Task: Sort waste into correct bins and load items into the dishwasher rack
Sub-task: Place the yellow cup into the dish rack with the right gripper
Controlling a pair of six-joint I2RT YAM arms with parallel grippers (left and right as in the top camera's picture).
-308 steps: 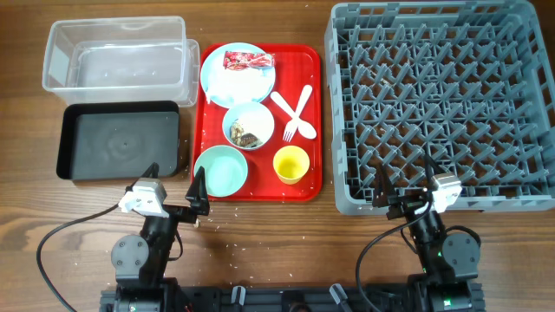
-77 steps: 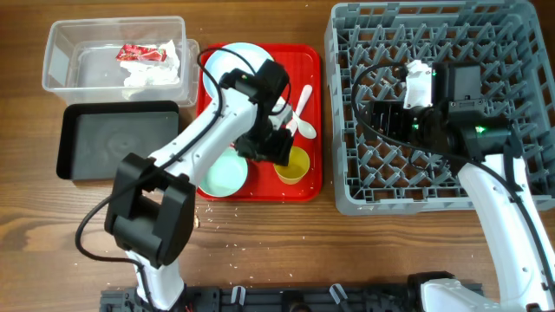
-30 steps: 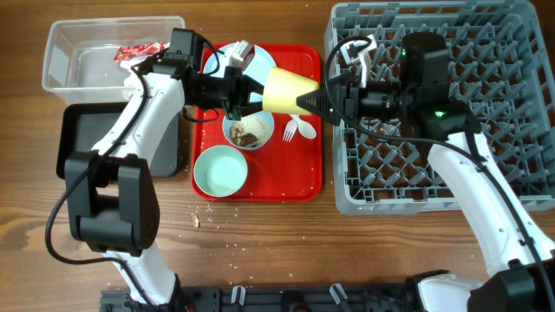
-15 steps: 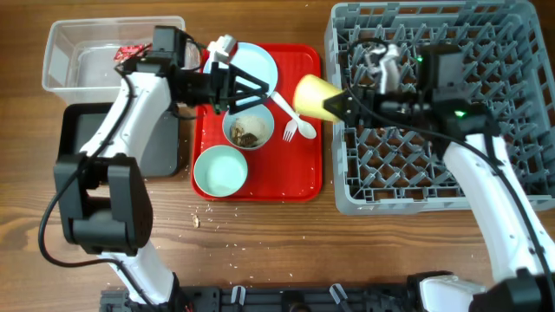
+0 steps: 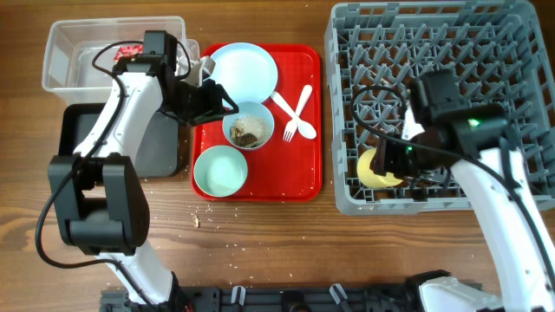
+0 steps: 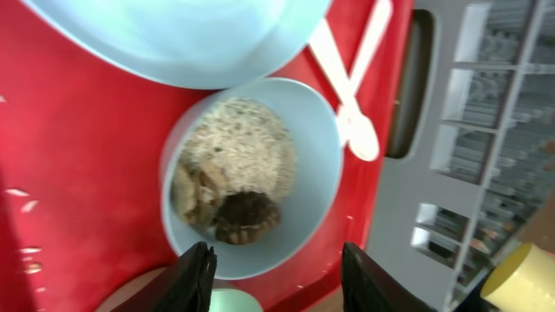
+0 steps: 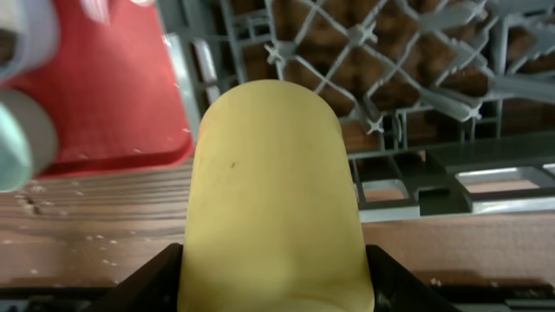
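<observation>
The rack's near corner beside the red tray is empty beneath the small yellow cup (image 5: 376, 167). My right gripper will lower the cup there next and open.
My right gripper (image 5: 392, 162) is shut on the small yellow cup (image 5: 376, 167), holding it low over the front-left corner of the grey dishwasher rack (image 5: 451, 52). The right wrist view is filled by the cup (image 7: 273, 199) between the jaws, with rack pegs (image 7: 390, 52) behind. My left gripper (image 5: 225, 103) hangs open and empty over the red tray's left side, just left of the bowl of brown food scraps (image 5: 249, 129). The left wrist view looks down on that bowl (image 6: 251, 173), the open gripper (image 6: 282, 282) at its near rim. The red-and-white wrapper (image 5: 128, 52) lies in the clear tub (image 5: 78, 61).
On the red tray (image 5: 303, 178) lie the pale blue plate (image 5: 243, 69), an empty mint bowl (image 5: 220, 170) and the white fork and spoon (image 5: 295, 108). The black tray (image 5: 74, 139) sits in front of the tub, partly under my left arm. Crumbs dot the wood near the tray's front.
The yellow cup went from between both grippers to the right one alone, which carried it down to the rack's front-left corner. The left gripper opened and drew back left.
</observation>
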